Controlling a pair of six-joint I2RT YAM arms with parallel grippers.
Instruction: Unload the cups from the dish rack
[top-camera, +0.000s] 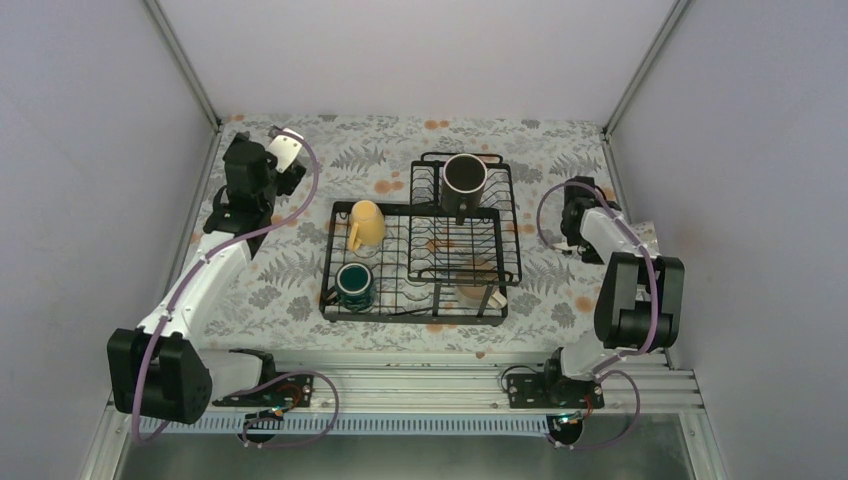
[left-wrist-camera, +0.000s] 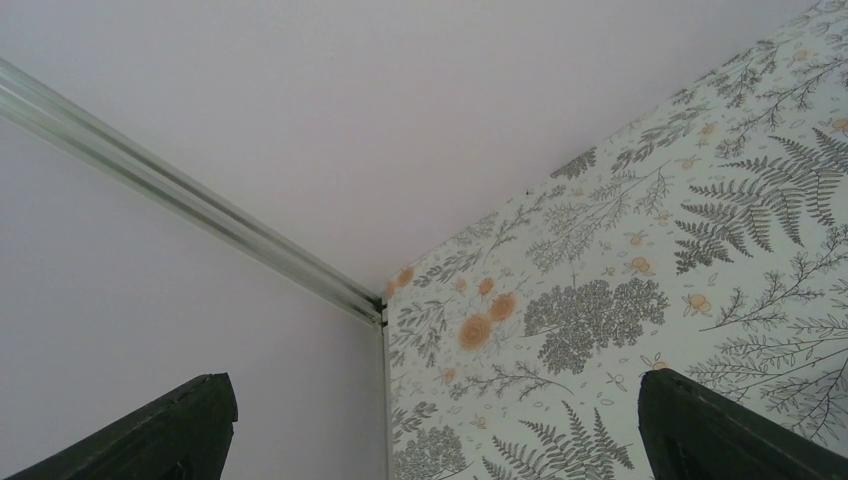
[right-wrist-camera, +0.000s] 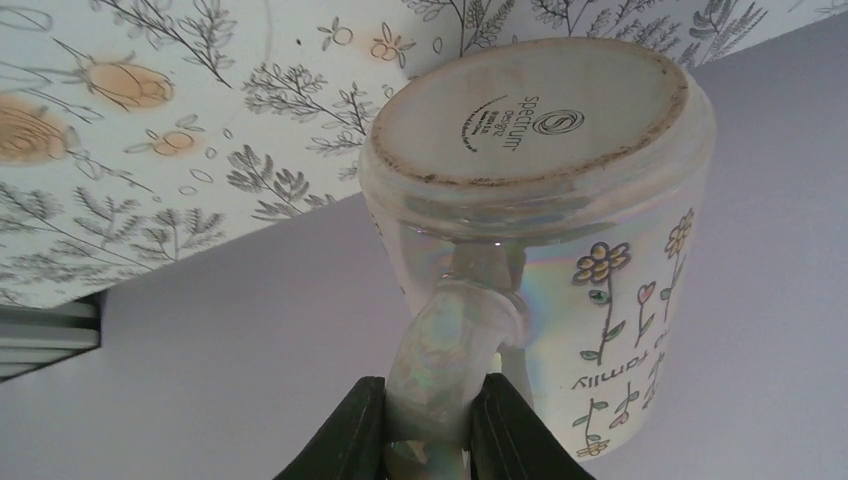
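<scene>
My right gripper lowers next, easing toward the rack, to release the mug on the clear tabletop by the wall (right-wrist-camera: 515, 22), since the mug's base still hangs above the cloth.
The black wire dish rack (top-camera: 420, 262) stands mid-table. A black mug (top-camera: 464, 178) sits in its raised basket at the back. A pale yellow mug (top-camera: 366, 224) and a dark teal mug (top-camera: 354, 285) sit in its left part. A pale mug with orange inside (top-camera: 474, 290) lies at its front right. My right gripper (right-wrist-camera: 428, 400) is shut on the handle of the cream-white flower-printed mug (right-wrist-camera: 560, 150), right of the rack (top-camera: 575, 215); the mug is partly hidden in the top view. My left gripper (left-wrist-camera: 435, 400) is open and empty, facing the table's far left corner (top-camera: 245, 150).
The table has a fern-and-flower cloth (top-camera: 290, 270). Grey walls with metal corner posts (left-wrist-camera: 200, 215) close in the left, back and right sides. The arm bases sit on a rail (top-camera: 420, 385) at the near edge.
</scene>
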